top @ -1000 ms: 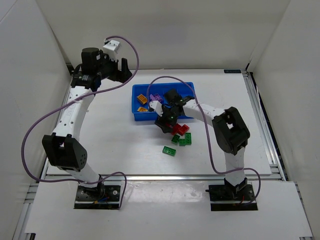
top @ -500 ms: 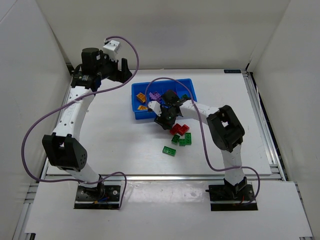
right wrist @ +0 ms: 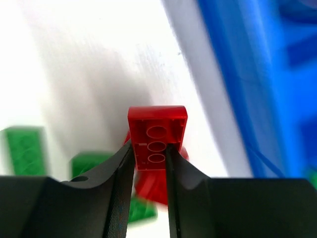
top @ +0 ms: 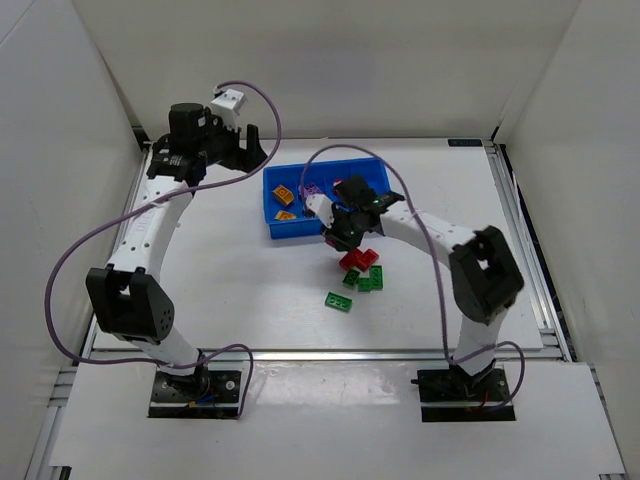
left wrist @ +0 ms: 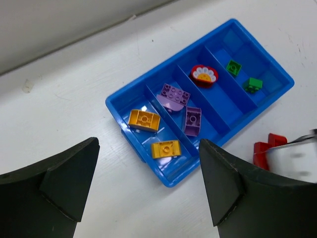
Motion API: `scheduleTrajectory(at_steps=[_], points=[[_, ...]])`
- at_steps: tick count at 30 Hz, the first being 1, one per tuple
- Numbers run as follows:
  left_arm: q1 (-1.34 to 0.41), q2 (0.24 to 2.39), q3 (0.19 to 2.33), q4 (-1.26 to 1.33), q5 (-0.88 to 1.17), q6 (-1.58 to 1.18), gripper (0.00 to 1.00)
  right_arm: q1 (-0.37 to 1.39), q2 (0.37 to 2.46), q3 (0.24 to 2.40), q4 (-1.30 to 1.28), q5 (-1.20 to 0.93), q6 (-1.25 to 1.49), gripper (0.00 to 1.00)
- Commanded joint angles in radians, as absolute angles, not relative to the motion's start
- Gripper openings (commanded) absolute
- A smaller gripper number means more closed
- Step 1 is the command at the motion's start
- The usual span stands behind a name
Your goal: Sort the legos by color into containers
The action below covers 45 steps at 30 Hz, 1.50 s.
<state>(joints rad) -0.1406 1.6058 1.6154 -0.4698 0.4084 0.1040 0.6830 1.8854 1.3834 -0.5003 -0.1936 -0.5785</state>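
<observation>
I will lift the red lego outward over the blue tray's near side with my right gripper next, then lower it into the container beside the rounded red lego [top: 360, 258].
My right gripper [right wrist: 148, 148] is shut on a red lego [right wrist: 157, 135] whose hollow underside faces the camera; it hangs just over the loose pile, close to the blue tray's near wall [top: 272, 205]. From above, that gripper [top: 343, 240] is at the tray's front edge. Two red legos [top: 360, 258] and green legos [top: 371, 279] [top: 339, 301] lie on the table. In the tray's [left wrist: 114, 106] containers are orange legos [left wrist: 143, 119], purple legos [left wrist: 191, 120], a rounded red one [left wrist: 204, 74] and green ones [left wrist: 233, 67]. My left gripper [left wrist: 148, 148] hovers open and empty high over the tray's left end.
White walls enclose the table on three sides. A purple cable loops over each arm. The right arm's white link [left wrist: 297, 158] reaches in beside the tray's near right corner. Bare table lies left of and in front of the tray.
My right gripper has shut on the red lego and moved a little right, its elbow swinging out to the right. The left gripper has lowered slightly, still open.
</observation>
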Motion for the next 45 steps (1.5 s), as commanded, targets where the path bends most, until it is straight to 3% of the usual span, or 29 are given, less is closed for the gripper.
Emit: scheduleTrajectory(at_steps=[1,6,17,27,28,30,32,36,40,45], points=[[-0.149,1.516,1.568,-0.457,0.428,0.094,0.92,0.677,1.682,1.436,-0.551,-0.238,-0.528,0.18],[-0.149,1.494,1.529,-0.453,0.436,0.057,0.92,0.6,1.687,1.583,-0.584,-0.239,-0.514,0.18],[-0.15,1.529,1.572,-0.456,0.46,0.081,0.92,0.431,2.095,2.002,-0.655,-0.313,-0.436,0.19],[-0.153,1.56,1.583,-0.46,0.465,0.075,0.92,0.463,2.264,2.078,-0.646,-0.316,-0.456,0.23],[-0.153,1.56,1.582,-0.462,0.468,0.075,0.92,0.465,2.272,2.08,-0.646,-0.316,-0.456,0.25],[-0.156,1.555,1.574,-0.468,0.477,0.074,0.93,0.468,2.278,2.076,-0.643,-0.305,-0.456,0.41],[-0.158,1.554,1.565,-0.471,0.505,0.075,0.93,0.474,2.272,2.069,-0.637,-0.295,-0.451,0.68],[-0.181,1.531,1.533,-0.498,0.61,0.13,0.93,0.477,2.243,2.04,-0.624,-0.278,-0.442,0.77],[-0.199,1.499,1.473,-0.52,0.737,0.15,0.93,0.471,2.177,1.984,-0.624,-0.266,-0.434,0.79],[-0.287,1.468,1.416,-0.583,0.833,0.21,0.93,0.401,1.919,1.838,-0.615,-0.247,-0.335,0.81]])
